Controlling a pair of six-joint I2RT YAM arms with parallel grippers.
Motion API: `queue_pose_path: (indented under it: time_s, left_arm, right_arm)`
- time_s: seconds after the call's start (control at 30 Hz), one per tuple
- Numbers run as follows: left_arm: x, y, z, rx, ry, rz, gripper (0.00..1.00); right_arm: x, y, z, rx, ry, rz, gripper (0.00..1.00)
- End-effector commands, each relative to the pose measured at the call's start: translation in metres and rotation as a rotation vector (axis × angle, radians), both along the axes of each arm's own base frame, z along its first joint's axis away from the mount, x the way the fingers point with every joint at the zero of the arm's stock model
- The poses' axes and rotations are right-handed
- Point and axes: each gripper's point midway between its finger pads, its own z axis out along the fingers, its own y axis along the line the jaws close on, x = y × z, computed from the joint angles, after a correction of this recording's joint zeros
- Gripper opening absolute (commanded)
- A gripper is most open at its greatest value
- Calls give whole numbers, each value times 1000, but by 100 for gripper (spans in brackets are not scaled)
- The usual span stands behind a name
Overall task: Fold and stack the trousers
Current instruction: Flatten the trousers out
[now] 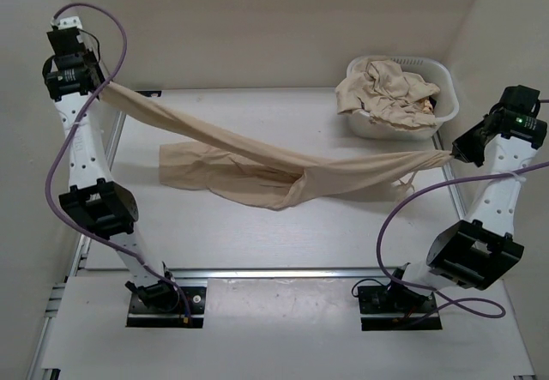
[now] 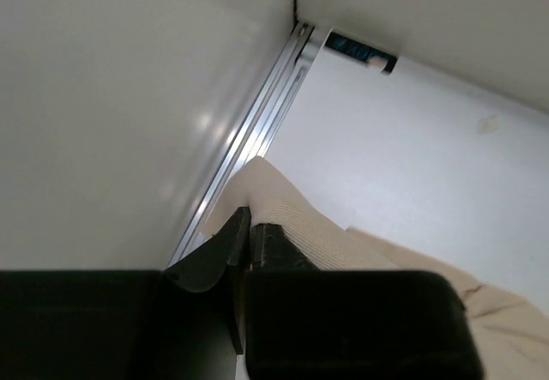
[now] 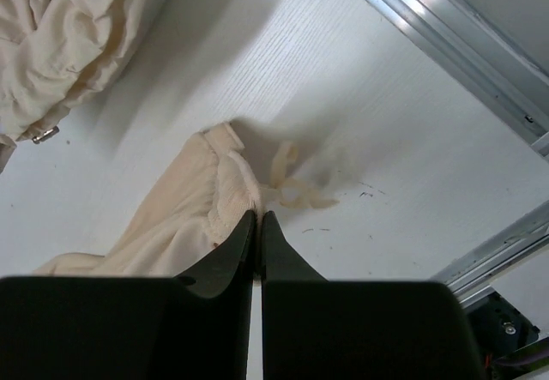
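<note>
Next, my left gripper will bring the trousers' cuff lower and let go while it's still in the air, so that it drops onto bare tabletop (image 1: 182, 99) (image 2: 437, 110) by the back wall. The spot is below it and to its right in the top view.
A pair of light beige trousers (image 1: 257, 170) hangs stretched across the table between my two grippers. My left gripper (image 1: 101, 88) is shut on one leg's ribbed cuff at the far left, seen close in the left wrist view (image 2: 249, 226) with the cloth (image 2: 326, 238) draped over the finger. My right gripper (image 1: 452, 153) is shut on the waistband end at the right, seen in the right wrist view (image 3: 257, 217) with the gathered cloth (image 3: 193, 200) and its drawstring. The other leg lies on the table, sagging in the middle.
A white slotted laundry basket (image 1: 442, 78) stands at the back right, filled with more crumpled beige clothes (image 1: 386, 93); that cloth also shows in the right wrist view (image 3: 69, 28). Enclosure walls stand close on the left, right and back. Aluminium rails run along the table edges.
</note>
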Motion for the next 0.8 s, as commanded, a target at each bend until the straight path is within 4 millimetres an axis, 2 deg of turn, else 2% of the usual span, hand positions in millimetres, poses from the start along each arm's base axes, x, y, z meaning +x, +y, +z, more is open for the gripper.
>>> queue_pose_path:
  time_s: [0.0,0.03,0.07,0.13,0.17,0.27,0.3,0.33,0.37,0.4,0.43,0.47,0.5,0.53,0.6,0.63,0.7,0.73,0.77]
  left_arm:
    - [37,0,18,19,-90,-31,14]
    - [48,-8,18,18,-105,-58,14]
    - [67,-22,13,18,-125,-98,14]
    - [89,-43,0,13,-139,-152,14]
    - [110,-62,-9,14,-154,-192,14]
    - [142,-86,-26,14,-154,-234,14]
    - [158,-95,-46,18,-131,-235,20]
    - [163,-101,-63,17,-103,-237,30]
    - [166,-105,-80,17,-70,-234,47]
    - [162,-105,-111,21,2,-214,83]
    - [157,-103,-124,23,37,-201,94]
    - [150,-104,-135,18,69,-202,100]
    - [136,-92,-121,19,61,-180,100]
    - [117,-88,-150,4,141,-172,100]
    - [88,-81,-156,-24,187,-171,100]
    - [53,-82,-166,-68,244,-190,100]
    - [18,-93,-180,-104,303,-215,96]
    - [-5,-102,-170,-121,293,-239,95]
    - [-41,-109,-211,-158,401,-244,95]
  right_arm:
    - [-2,-15,24,-84,-32,-24,0]
    - [-2,-15,24,-84,-32,-25,0]
    - [-4,-16,19,-85,-14,-30,0]
    - [-3,-14,5,-62,12,-22,0]
    - [-2,-13,-4,-49,22,-17,0]
    - [-4,-6,-27,5,60,-8,0]
    - [0,-3,-30,20,49,3,0]
    - [-1,2,-39,53,64,3,0]
    - [1,4,-42,67,57,13,0]
    - [2,10,-51,104,59,21,0]
    - [2,13,-56,119,61,28,0]
    - [0,17,-60,142,69,25,0]
    - [1,17,-65,143,70,25,0]
    - [-1,20,-70,153,67,31,0]
    - [-5,22,-75,156,73,31,0]
    - [-7,23,-76,156,73,31,0]
    - [-10,24,-83,164,88,30,0]
    - [-10,26,-83,171,84,34,0]
    - [-10,26,-86,172,86,34,0]
